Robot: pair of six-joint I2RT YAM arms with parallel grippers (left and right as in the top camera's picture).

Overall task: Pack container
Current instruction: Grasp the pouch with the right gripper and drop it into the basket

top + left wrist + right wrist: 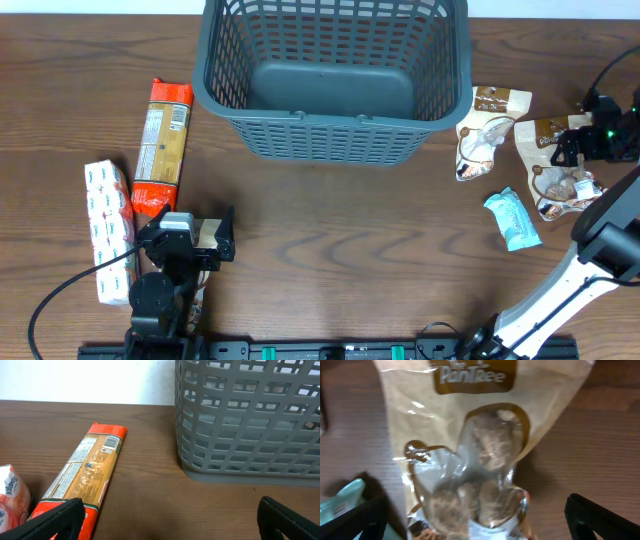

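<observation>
My right gripper lowers onto the clear middle window of the brown-and-white pouch next, since the pouch lies below it, between its open fingers.
The container, a large dark grey slatted basket, stands at the back centre with nothing inside; its wall fills the right of the left wrist view. My left gripper is raised at the front left, open over a brown-and-white pouch, its left finger beside the red end of a long orange pasta packet. At the far right my right gripper hangs open above a brown-and-white dried food pouch, a finger on each side. Nothing is held.
A white-and-red tissue pack lies left of the pasta. A second food pouch sits just right of the basket. A small teal packet lies in front of the pouches.
</observation>
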